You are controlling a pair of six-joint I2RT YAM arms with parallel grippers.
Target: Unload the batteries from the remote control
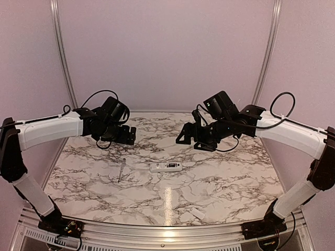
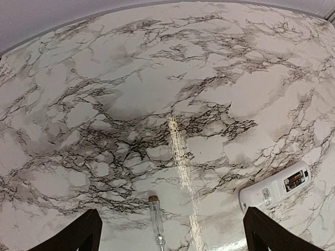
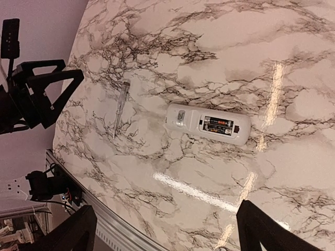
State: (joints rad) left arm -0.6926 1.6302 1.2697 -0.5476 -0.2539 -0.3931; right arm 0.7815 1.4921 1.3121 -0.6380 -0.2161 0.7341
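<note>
The clear-handled tool's narrow shaft (image 1: 120, 174) (image 2: 162, 248) is below the robot's left gripper and runs lengthwise between its open fingers, so the robot will lower them to either side of it to close.
The white remote control (image 1: 166, 167) lies face down mid-table, its battery bay uncovered. In the right wrist view the remote (image 3: 183, 121) shows two dark batteries (image 3: 219, 125) side by side in the bay. It also shows at the lower right of the left wrist view (image 2: 267, 192). My left gripper (image 1: 124, 135) hangs open and empty above the table, back left of the remote. My right gripper (image 1: 189, 137) hangs open and empty, back right of it. Both sets of jaws stand wide apart.
A thin clear-handled tool (image 1: 121, 171) lies left of the remote, also in the left wrist view (image 2: 155, 217) and the right wrist view (image 3: 121, 103). A small white flat cover piece (image 1: 198, 213) lies near the front edge. Metal rail (image 1: 157, 230) borders the front.
</note>
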